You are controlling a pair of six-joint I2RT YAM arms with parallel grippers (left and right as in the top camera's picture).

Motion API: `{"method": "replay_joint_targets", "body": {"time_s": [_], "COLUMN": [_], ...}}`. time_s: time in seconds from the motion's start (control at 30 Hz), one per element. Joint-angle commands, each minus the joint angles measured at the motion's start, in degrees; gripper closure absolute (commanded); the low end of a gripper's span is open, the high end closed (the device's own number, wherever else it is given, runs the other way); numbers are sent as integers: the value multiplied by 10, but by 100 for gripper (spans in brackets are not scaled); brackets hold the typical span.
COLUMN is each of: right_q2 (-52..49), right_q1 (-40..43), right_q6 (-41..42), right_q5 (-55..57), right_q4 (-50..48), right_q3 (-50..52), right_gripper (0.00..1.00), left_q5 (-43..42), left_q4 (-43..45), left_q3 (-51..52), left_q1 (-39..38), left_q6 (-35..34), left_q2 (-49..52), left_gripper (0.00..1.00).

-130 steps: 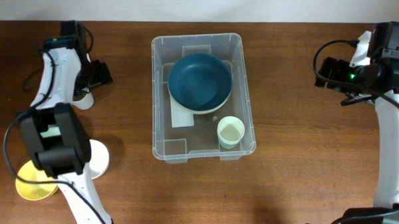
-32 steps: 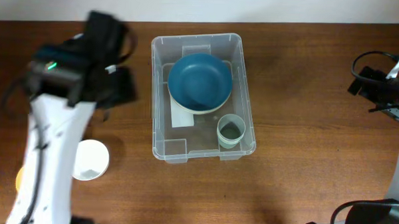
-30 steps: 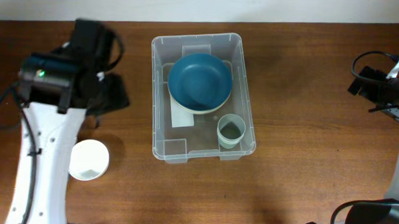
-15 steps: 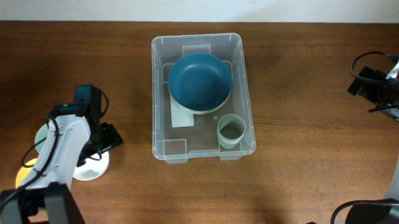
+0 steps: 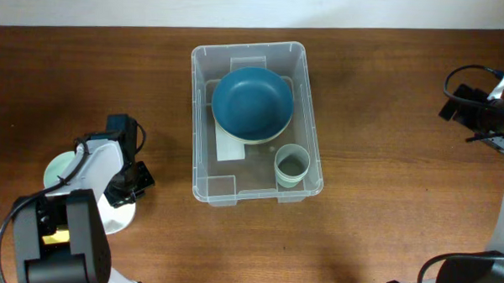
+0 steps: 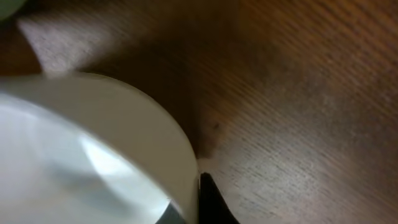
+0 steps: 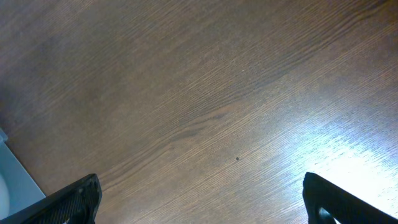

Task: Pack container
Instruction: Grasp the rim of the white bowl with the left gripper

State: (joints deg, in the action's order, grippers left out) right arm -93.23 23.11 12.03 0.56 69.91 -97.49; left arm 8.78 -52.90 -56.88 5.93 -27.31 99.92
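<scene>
My left gripper will lift the white bowl across to the right in the overhead view, bring it above the free part of the container's bottom beside the pale green cup (image 5: 291,166) and let it drop.
The clear container (image 5: 205,89) stands mid-table, holding a blue bowl (image 5: 252,104) and a pale green cup (image 5: 291,166). My left gripper (image 5: 124,189) is low at the table's left, on a white bowl (image 5: 117,216) whose far side the arm hides. In the left wrist view the white bowl (image 6: 93,149) fills the left half. My left gripper (image 6: 194,210) is shut on its rim, with a black fingertip (image 6: 210,200) outside the wall. My right gripper (image 7: 211,205) is open over bare wood, far right of the container.
A pale green dish (image 5: 59,167) lies just left of the left arm, partly covered by it. The right arm (image 5: 482,112) hangs at the table's right edge. Wood table (image 5: 384,205) surrounds the container on all sides.
The left arm swept from the upper left down to the white bowl, and its gripper went from open to shut on the rim. The right arm has moved further right.
</scene>
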Motion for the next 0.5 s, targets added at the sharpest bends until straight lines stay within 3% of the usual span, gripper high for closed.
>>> {"method": "replay_joint_targets", "body": {"time_s": [0.0, 0.3, 0.47], "right_q2": [-2, -2, -2], "right_q1": [2, 2, 2], "right_q6": [5, 5, 5], "right_q5": [-1, -1, -1], "right_q4": [1, 1, 2], "right_q3": [2, 2, 2], "right_gripper": [1, 1, 1], "left_q5": [1, -5, -4], "left_q4": [-27, -142, -92], "left_q3": [-33, -207, -273], "left_q1": [1, -98, -238], "left_q6": [0, -1, -20], "left_q2": [-6, -164, -252], "left_gripper": [99, 99, 99]}}
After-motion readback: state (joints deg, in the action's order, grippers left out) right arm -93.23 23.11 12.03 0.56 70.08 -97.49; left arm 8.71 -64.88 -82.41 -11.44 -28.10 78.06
